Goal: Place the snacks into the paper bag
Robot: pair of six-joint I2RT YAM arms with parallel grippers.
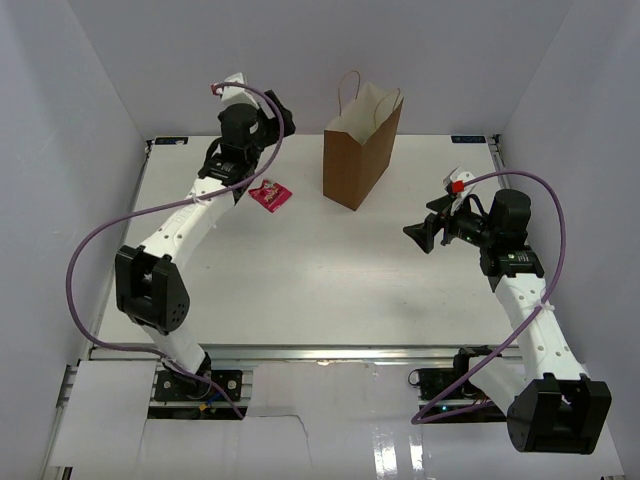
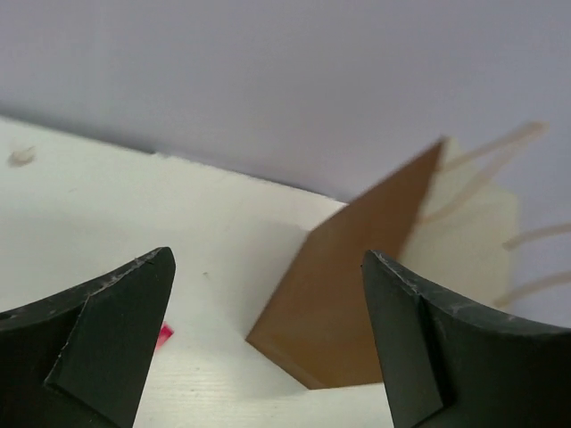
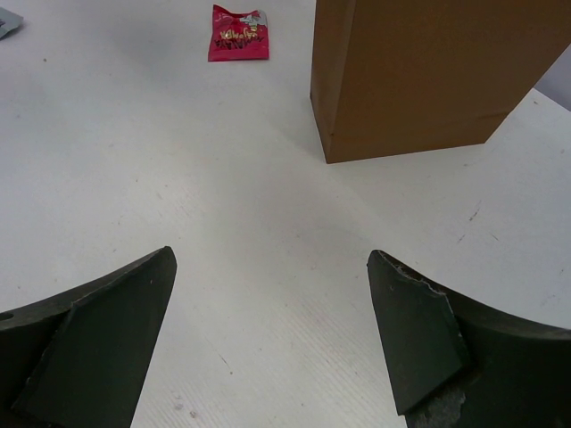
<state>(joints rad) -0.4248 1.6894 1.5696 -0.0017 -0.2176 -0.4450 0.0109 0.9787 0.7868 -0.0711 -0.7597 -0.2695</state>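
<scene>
The red snack packet is lying flat on the tabletop below, so I should tilt the fingers of my left gripper down next and lower them around the packet's middle [image 1: 270, 195].
The brown paper bag [image 1: 357, 150] stands upright at the back middle of the table, mouth open, handles up. It also shows in the left wrist view [image 2: 357, 303] and the right wrist view [image 3: 428, 80]. One red snack packet [image 1: 270, 194] lies flat to the left of the bag, also seen in the right wrist view [image 3: 238, 33]. A sliver of it shows in the left wrist view [image 2: 164, 336]. My left gripper [image 1: 280, 118] is open and empty, held above the table left of the bag [image 2: 268, 259]. My right gripper [image 1: 420, 235] is open and empty, right of the bag, pointing left [image 3: 272, 255].
A pale silver corner [image 3: 7, 20], perhaps another packet, shows at the far left in the right wrist view; the left arm hides it from above. White walls enclose the table [image 1: 300, 280] on three sides. The inside of the bag is partly visible.
</scene>
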